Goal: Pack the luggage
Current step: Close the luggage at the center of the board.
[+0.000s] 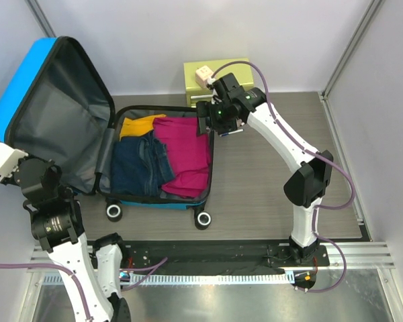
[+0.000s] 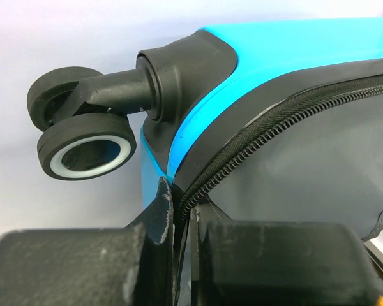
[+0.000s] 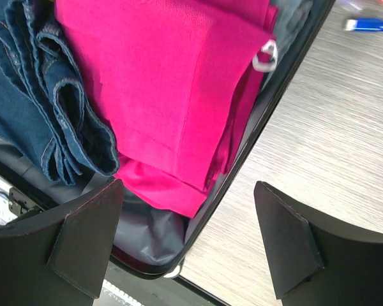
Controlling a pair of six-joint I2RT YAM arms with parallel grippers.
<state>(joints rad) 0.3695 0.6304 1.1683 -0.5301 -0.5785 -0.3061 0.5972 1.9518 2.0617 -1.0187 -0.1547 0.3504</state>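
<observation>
The luggage's filled base lies to the right in the top view, so my left gripper needs to swing the rim of the luggage's lid to that side and release it.
The luggage lies open in the top view, its blue-shelled lid (image 1: 60, 114) propped up at the left and its base rim (image 1: 210, 176) toward the middle. Inside lie a yellow garment (image 1: 138, 125), folded jeans (image 1: 140, 166) and a pink garment (image 1: 187, 153). My left gripper (image 1: 28, 169) is shut on the lid's zipper rim (image 2: 255, 140), its jaws (image 2: 182, 204) pinching the edge beside a black wheel (image 2: 86, 150). My right gripper (image 1: 211, 124) hovers open over the base's far right corner. Nothing sits between its fingers (image 3: 188, 191), which straddle the rim (image 3: 268, 108) beside the pink garment (image 3: 172, 83) and jeans (image 3: 45, 108).
A small green drawer chest (image 1: 218, 87) stands behind the luggage, with a beige cube (image 1: 203, 74) on top. Grey wood-grain table (image 1: 275, 188) stretches to the right. White walls enclose the back and sides. A blurry blue item (image 3: 367, 25) lies on the table.
</observation>
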